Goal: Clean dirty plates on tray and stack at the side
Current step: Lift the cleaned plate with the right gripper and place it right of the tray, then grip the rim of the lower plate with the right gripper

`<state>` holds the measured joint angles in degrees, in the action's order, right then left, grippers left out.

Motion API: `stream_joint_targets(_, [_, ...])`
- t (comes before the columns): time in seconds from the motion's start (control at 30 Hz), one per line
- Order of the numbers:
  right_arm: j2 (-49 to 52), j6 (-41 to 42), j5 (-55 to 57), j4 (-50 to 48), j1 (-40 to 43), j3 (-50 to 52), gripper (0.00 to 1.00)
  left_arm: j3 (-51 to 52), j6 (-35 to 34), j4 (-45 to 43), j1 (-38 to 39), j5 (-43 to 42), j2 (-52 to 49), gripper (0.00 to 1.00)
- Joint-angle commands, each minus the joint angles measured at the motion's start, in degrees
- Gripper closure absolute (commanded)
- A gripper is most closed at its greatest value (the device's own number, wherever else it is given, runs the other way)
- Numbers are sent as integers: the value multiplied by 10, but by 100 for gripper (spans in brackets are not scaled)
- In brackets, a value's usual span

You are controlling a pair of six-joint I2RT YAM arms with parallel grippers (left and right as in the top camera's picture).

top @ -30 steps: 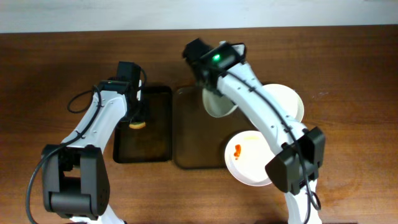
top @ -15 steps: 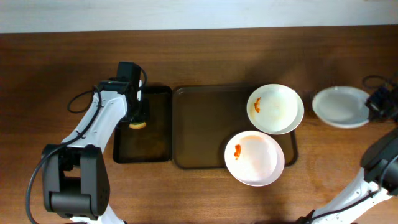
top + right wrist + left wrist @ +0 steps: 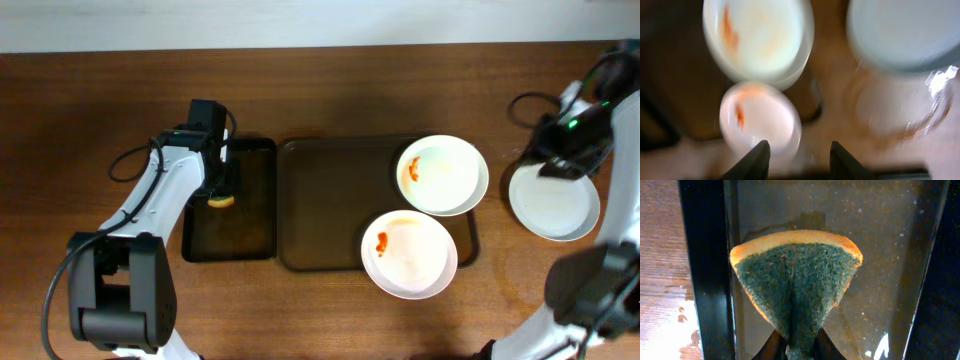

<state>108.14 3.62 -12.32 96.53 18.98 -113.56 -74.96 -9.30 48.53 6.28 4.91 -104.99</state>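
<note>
I will lower the sponge (image 3: 797,275) in my left gripper into the narrow black tray next, then release it.
Two plates with orange-red smears lie on the right part of the dark brown tray (image 3: 330,210): one at the back (image 3: 443,175) and one at the front (image 3: 409,253), overhanging the rim. A plain white plate (image 3: 553,208) lies on the table to the tray's right. My right gripper (image 3: 550,168) hovers over its back edge. The blurred right wrist view shows that gripper (image 3: 800,160) open and empty, with both smeared plates (image 3: 758,37) (image 3: 760,117) and the plain plate (image 3: 905,30) ahead. My left gripper (image 3: 800,349) is shut on a yellow-green sponge (image 3: 797,275).
The sponge (image 3: 220,200) hangs over a narrow black tray (image 3: 250,230) just left of the brown tray. Black cables trail on the table near both arms. The left half of the brown tray is bare.
My right arm swung from over the brown tray to the table's right side. The plain plate it carried now lies there. The right jaws have opened. The left arm has not moved.
</note>
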Motion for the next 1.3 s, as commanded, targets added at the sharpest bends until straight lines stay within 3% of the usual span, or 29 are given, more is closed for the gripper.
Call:
stream_joint_targets(0.0, [-166,41,29,-43,-63,205,60,1,-5,0,-1,2,9,91])
stream_joint_targets(0.07, [-254,96,36,-143,-95,399,60,1,-5,2,-1,-3,10,91])
stream_joint_targets(0.13, [-257,155,49,-224,-130,521,59,1,-5,2,-1,-22,10,90])
stream_joint_targets(0.23, [-231,194,60,-321,-201,591,60,2,-5,2,-1,-22,9,90])
stream_joint_targets(0.4, [-231,265,131,-375,-257,649,60,2,-5,2,-1,-22,9,89])
stream_joint_targets(0.53, [-231,269,143,-378,-257,658,60,2,-5,2,-1,-22,10,89])
stream_joint_targets(0.6, [-231,276,139,-398,-257,681,73,2,-5,2,-1,-22,10,89])
stream_joint_targets(0.67, [-230,275,125,-402,-257,688,79,2,-5,2,-1,-22,9,89])
stream_joint_targets(0.7, [-231,276,123,-403,-257,688,92,2,-5,2,-1,-22,10,89])
stream_joint_targets(0.73, [-231,275,112,-405,-257,687,96,2,-5,2,-1,-22,9,88])
stream_joint_targets(0.87, [-231,269,41,-401,-257,627,96,1,-5,2,-1,-22,10,88])
stream_joint_targets(0.97, [-231,270,5,-467,-268,619,96,1,-5,2,-1,-22,10,89])
stream_joint_targets(1.13, [-204,336,95,-585,-383,619,96,1,-5,3,-1,-22,10,91])
stream_joint_targets(1.27, [-134,346,103,-673,-400,619,96,2,-5,1,-1,-22,9,91])
